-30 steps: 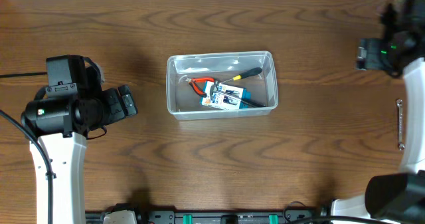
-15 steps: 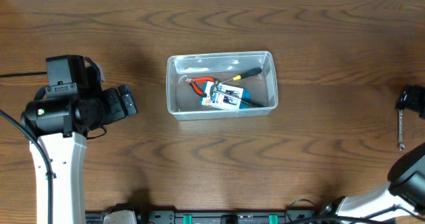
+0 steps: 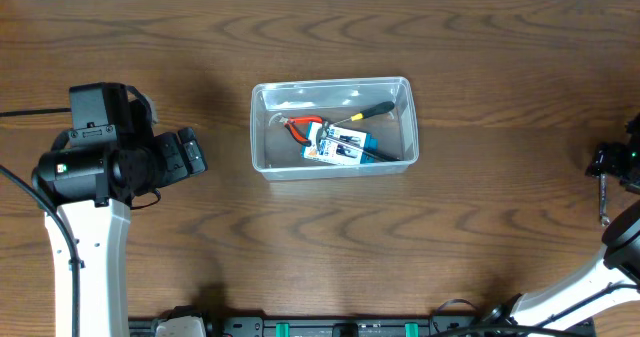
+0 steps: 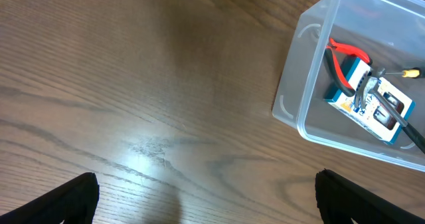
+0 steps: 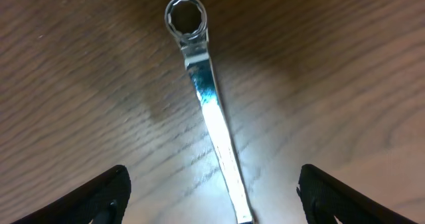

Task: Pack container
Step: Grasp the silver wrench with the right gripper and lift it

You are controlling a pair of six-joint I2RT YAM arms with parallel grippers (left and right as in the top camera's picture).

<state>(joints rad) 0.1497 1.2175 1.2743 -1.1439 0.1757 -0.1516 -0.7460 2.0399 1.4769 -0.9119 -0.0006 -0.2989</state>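
The open fingers of my right gripper are already on either side of the wrench's shiny handle, so I will next move them straight down onto it and close.
The clear plastic container (image 3: 333, 127) stands at mid table, holding red-handled pliers (image 3: 301, 123), a blue-and-white box (image 3: 335, 147) and a yellow-handled screwdriver (image 3: 375, 110). It also shows in the left wrist view (image 4: 312, 111). A shiny metal wrench (image 5: 207, 98) lies on the wood at the far right (image 3: 603, 199). My right gripper (image 5: 214, 197) is open, above the wrench, its fingers either side of the shaft. My left gripper (image 4: 206, 197) is open and empty over bare wood, left of the container.
The table's right edge lies close to the wrench. The left arm's body (image 3: 100, 162) stands at the left side of the table.
My right arm has swung from the far right back corner down to the wrench at the right edge. The left arm and the container have not moved.
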